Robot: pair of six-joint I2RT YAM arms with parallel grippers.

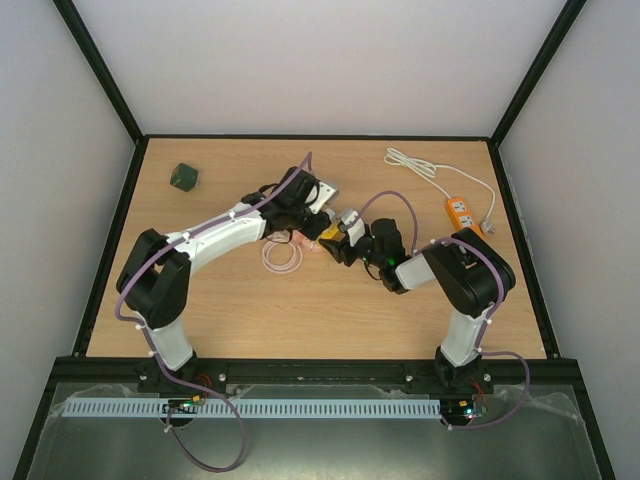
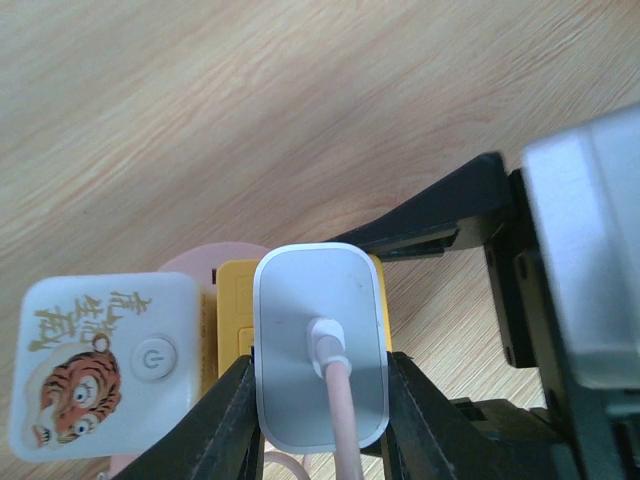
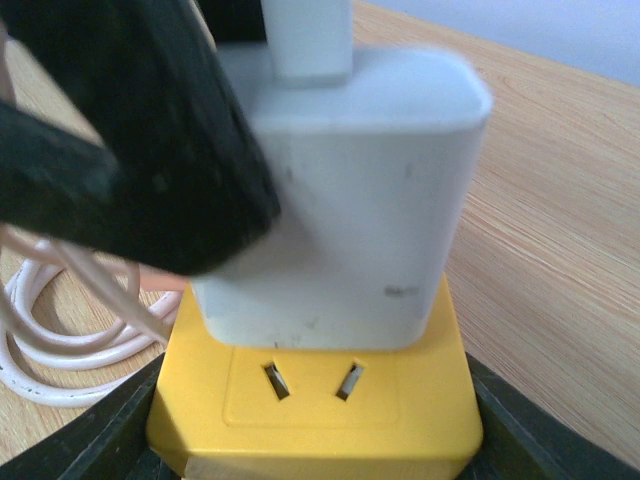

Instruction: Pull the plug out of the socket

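Observation:
My left gripper should pull up, then move left in the top view and lower beside the dark green object to release, since the wood there is bare.
A white plug (image 2: 320,340) with a pink cable (image 2: 340,420) sits in the yellow socket (image 3: 320,400), its base against the socket's face. My left gripper (image 2: 320,410) is shut on the plug, one black finger (image 2: 225,420) pressed to each long side. In the right wrist view the same plug (image 3: 350,220) rises from the socket above two free slots. My right gripper (image 3: 320,455) is shut on the yellow block, its fingers (image 3: 100,440) at the lower corners. From above, both grippers meet at mid-table, left gripper (image 1: 312,218) and right gripper (image 1: 347,245).
A white box with a tiger picture and a power button (image 2: 100,365) adjoins the socket. A coil of pink-white cable (image 1: 282,257) lies beside it. An orange power strip (image 1: 460,212) with a white cord lies at the back right, and a dark green object (image 1: 184,177) at the back left.

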